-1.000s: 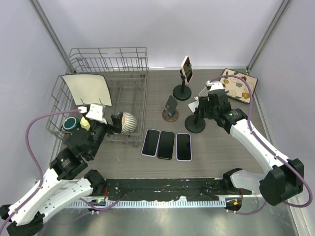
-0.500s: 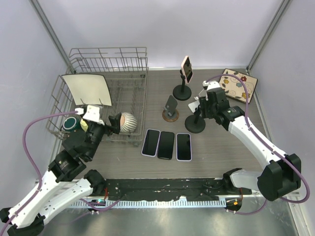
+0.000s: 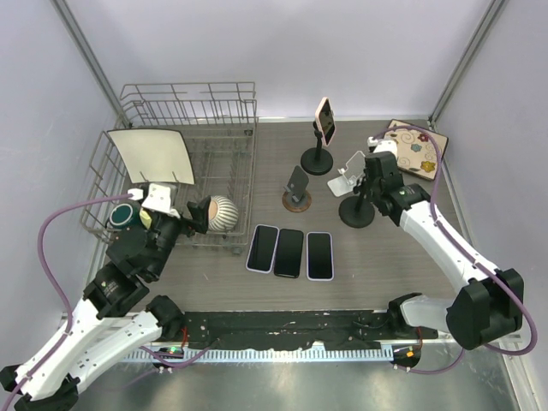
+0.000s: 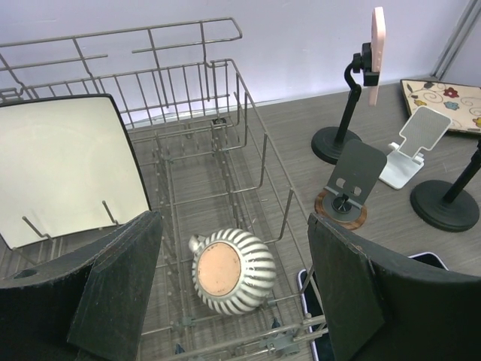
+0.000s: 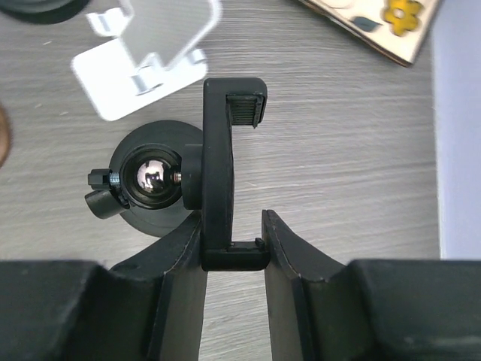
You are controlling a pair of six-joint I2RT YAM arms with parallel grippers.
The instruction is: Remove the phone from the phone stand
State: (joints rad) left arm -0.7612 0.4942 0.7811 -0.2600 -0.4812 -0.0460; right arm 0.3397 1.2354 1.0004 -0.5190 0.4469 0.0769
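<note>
The right gripper moves to the right in the top view and outward toward the floral tray (image 3: 417,151) (image 5: 387,21) next, since the empty stand crowds the white stand.
A pink phone (image 3: 324,120) stands clamped upright in a black phone stand (image 3: 318,161) at the back of the table; the left wrist view shows the same phone (image 4: 373,54) from the side. My right gripper (image 3: 374,175) is to the right of it, over a second black stand (image 3: 357,211) that holds no phone. Its fingers (image 5: 184,259) are shut on the lower end of that stand's clamp bracket (image 5: 219,165). My left gripper (image 4: 233,301) hangs open over the dish rack, holding nothing.
A wire dish rack (image 3: 184,163) at left holds a cream plate (image 3: 150,154) and a striped cup (image 3: 226,212). Three phones (image 3: 290,253) lie flat at centre. A white stand (image 3: 348,175), a grey stand on a coaster (image 3: 296,188) and a floral tray (image 3: 414,147) are nearby.
My right gripper closed on the empty black stand's clamp, and that stand shifted a little to the right with it. The left arm barely moved.
</note>
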